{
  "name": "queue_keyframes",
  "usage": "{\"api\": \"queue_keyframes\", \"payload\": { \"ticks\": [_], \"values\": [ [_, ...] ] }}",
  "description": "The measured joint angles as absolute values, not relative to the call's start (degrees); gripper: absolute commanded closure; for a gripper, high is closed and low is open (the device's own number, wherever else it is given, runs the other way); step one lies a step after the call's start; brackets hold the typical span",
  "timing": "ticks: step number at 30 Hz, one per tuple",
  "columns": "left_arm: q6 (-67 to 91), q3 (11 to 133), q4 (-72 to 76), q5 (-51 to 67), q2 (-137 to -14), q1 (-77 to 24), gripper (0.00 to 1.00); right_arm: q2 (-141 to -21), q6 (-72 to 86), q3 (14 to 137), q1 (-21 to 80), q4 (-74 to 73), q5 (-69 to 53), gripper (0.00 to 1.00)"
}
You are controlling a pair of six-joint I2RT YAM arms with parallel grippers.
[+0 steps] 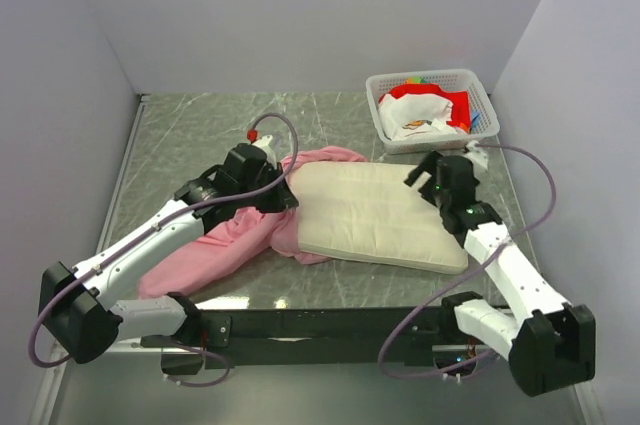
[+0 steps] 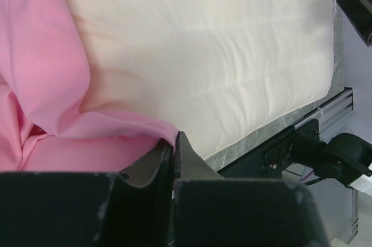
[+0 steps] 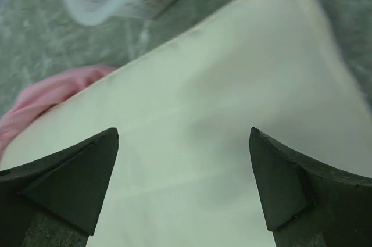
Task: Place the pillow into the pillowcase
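I will move my right gripper away from the pillowcase (image 1: 235, 240) and down to close on the bare end edge of the pillow, because my spread fingers are above flat fabric.
The cream quilted pillow (image 1: 380, 215) lies flat in the middle of the table; it fills the left wrist view (image 2: 221, 55) and the right wrist view (image 3: 221, 101). The pink pillowcase (image 1: 235, 240) is bunched at the pillow's left end, partly under it. My left gripper (image 1: 283, 197) is shut on the pillowcase's edge (image 2: 116, 128) right at the pillow's left end. My right gripper (image 1: 422, 180) is open and empty, hovering just above the pillow's far right corner, its fingertips (image 3: 99, 160) spread over the fabric.
A white mesh basket (image 1: 430, 80) with red and white cloth stands at the back right, close behind the right gripper. Grey walls enclose the table on three sides. A black rail (image 1: 320, 325) runs along the near edge.
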State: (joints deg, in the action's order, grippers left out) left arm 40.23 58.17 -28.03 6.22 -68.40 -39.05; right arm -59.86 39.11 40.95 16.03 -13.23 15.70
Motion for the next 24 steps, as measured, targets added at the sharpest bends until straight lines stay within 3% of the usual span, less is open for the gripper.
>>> {"api": "queue_keyframes", "payload": {
  "ticks": [7,14,16,18,20,22,24],
  "values": [
    [39.3,58.2,-28.1,7.7,-68.4,-37.8,0.92,-57.7,36.7,33.2,-5.6,-14.2,9.9,0.00],
    [37.8,59.7,-28.8,7.8,-69.9,-36.7,0.91,-63.6,36.0,30.0,-10.4,-10.1,5.8,0.05],
    [37.0,61.4,-29.7,7.8,-71.0,-36.3,0.92,-64.8,36.0,28.9,-10.6,-6.5,2.5,0.22],
    [35.8,64.1,-30.9,8.0,-73.0,-35.8,0.93,-65.2,35.9,26.8,-10.5,-2.0,-1.5,0.62],
    [34.2,67.7,-32.1,8.3,-75.8,-35.6,0.93,-63.9,36.7,23.9,-9.9,2.2,-5.8,0.89],
    [32.5,70.9,-33.2,8.7,-78.3,-35.4,0.93,-60.8,37.0,21.9,-7.6,4.2,-8.7,0.98],
    [30.4,74.1,-35.0,9.5,-80.8,-35.2,0.94,-56.5,37.6,21.2,-3.3,3.7,-9.5,1.00]
  ]
}}
